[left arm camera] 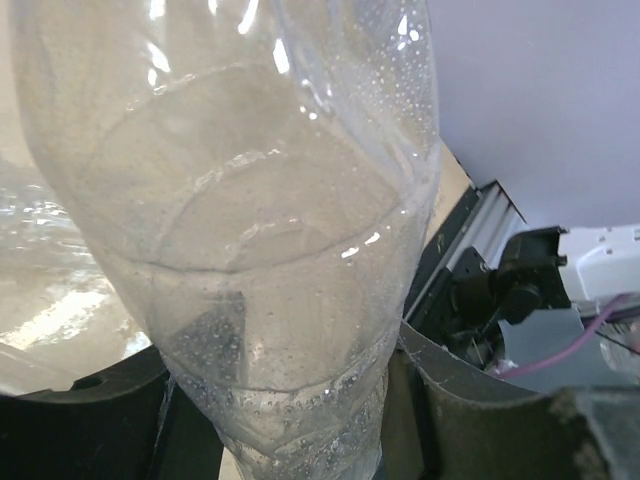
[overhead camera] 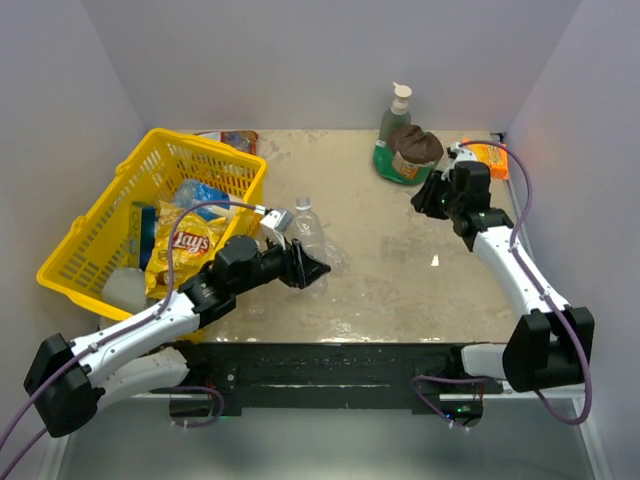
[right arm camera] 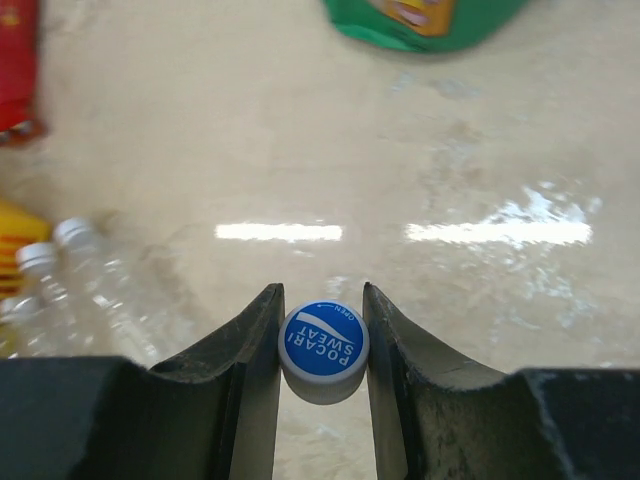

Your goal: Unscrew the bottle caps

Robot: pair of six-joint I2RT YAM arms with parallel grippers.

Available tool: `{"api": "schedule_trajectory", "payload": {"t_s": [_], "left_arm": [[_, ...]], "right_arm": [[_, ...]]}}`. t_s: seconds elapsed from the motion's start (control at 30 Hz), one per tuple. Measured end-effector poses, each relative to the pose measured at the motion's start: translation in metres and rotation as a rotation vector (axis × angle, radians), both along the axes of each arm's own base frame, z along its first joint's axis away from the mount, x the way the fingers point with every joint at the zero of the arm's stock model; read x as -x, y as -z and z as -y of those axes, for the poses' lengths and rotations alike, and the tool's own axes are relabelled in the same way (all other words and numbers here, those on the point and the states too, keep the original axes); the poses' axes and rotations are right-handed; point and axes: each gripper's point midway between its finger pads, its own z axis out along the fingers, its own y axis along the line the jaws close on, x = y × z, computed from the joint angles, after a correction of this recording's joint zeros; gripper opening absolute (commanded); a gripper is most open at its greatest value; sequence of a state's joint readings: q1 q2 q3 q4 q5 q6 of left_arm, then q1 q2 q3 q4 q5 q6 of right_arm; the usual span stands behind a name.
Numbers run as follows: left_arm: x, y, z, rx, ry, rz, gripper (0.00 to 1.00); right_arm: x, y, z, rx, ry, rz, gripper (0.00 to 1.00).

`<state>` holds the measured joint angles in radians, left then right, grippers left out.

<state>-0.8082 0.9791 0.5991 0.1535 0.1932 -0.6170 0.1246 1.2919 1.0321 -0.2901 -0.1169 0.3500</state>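
The blue cap (right arm camera: 323, 343) is off its bottle, so my right gripper turns and lowers it to the table in front of the orange packet next.
A clear ribbed bottle (overhead camera: 310, 235) is held upright next to the basket. My left gripper (overhead camera: 312, 270) is shut on its lower body. In the left wrist view the bottle (left arm camera: 250, 230) fills the frame between my left gripper (left arm camera: 290, 410) fingers (left arm camera: 470, 400). My right gripper (overhead camera: 427, 198) hovers at the back right, near the soap bottle. In the right wrist view my right gripper (right arm camera: 322, 335) is shut on a loose blue cap (right arm camera: 323, 343) printed "POCARI SWEAT". Two white-topped clear bottles (right arm camera: 90, 285) show at the left of that view.
A yellow basket (overhead camera: 75, 235) at the left holds a Lay's bag (overhead camera: 190, 245) and more clear bottles (overhead camera: 125, 290). A green pump bottle (overhead camera: 395, 125), a brown lump (overhead camera: 416, 145) and an orange packet (overhead camera: 487, 155) stand at the back right. A red packet (overhead camera: 238, 140) lies behind the basket.
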Motion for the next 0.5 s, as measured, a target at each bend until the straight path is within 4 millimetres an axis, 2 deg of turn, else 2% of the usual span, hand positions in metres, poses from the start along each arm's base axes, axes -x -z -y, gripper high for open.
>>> {"api": "schedule_trajectory", "payload": {"t_s": [0.1, 0.23, 0.5], "left_arm": [[-0.009, -0.003, -0.004, -0.011, -0.053, 0.007, 0.34], [-0.019, -0.008, -0.005, -0.013, -0.091, 0.016, 0.34], [-0.043, -0.014, -0.002, -0.035, -0.134, 0.023, 0.34]], "right_arm": [[-0.009, 0.035, 0.024, 0.069, 0.115, -0.027, 0.08], [-0.021, 0.071, 0.049, 0.149, 0.219, -0.065, 0.08], [-0.046, 0.114, 0.09, 0.246, 0.351, -0.106, 0.09]]}}
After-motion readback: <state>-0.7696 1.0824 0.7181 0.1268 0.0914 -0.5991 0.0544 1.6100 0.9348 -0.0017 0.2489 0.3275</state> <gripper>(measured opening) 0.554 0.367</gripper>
